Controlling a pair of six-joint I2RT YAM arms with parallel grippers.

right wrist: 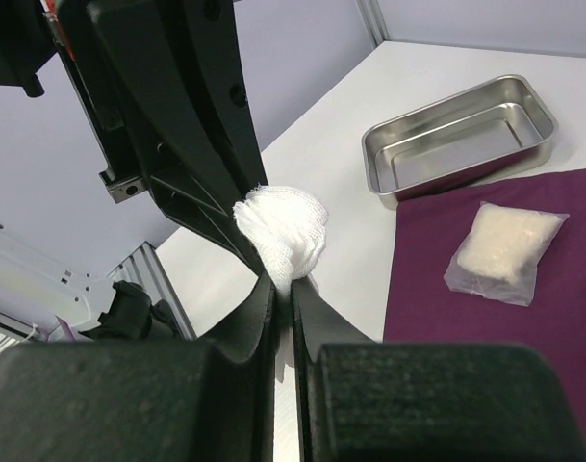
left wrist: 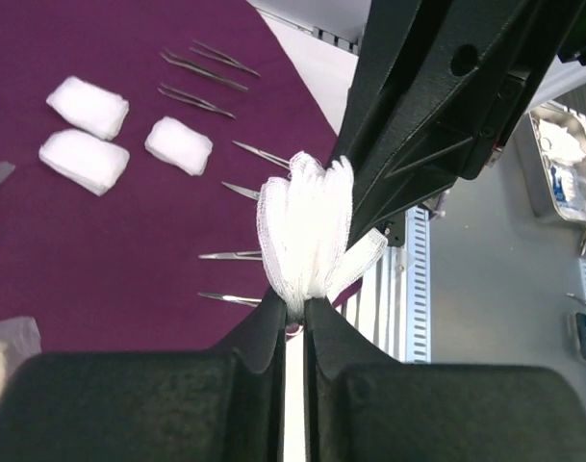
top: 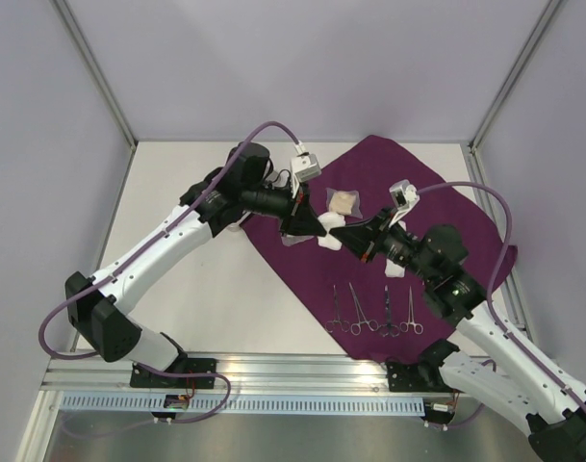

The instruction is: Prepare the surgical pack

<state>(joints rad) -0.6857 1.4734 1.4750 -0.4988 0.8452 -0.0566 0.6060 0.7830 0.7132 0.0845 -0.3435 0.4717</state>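
My left gripper carries the pad over to the left in the top view next, to the tray's empty far end below, then lowers and releases it.
The dark purple cloth (top: pixel 408 192) lies flat on the table. My left gripper (top: pixel 321 229) and right gripper (top: pixel 348 239) meet tip to tip above its left edge. Both are shut on what looks like one white gauze pad (top: pixel 329 241), held in the air. The left wrist view shows the left gripper (left wrist: pixel 305 306) pinching the pad (left wrist: pixel 307 226). The right wrist view shows the right gripper (right wrist: pixel 283 284) pinching it (right wrist: pixel 283 226). Three more gauze pads (left wrist: pixel 177 144) lie on the cloth. Several steel clamps (top: pixel 369 313) lie in a row near its front edge. The empty steel tray (right wrist: pixel 466 173) stands on the white table beside the cloth.
A clear packet with pale contents (right wrist: pixel 504 245) lies on the cloth near the tray; it also shows in the top view (top: pixel 343 202). Thin steel instruments (left wrist: pixel 201 67) lie beyond the clamps. Another steel tray (left wrist: pixel 567 164) with items sits off the table past the front rail.
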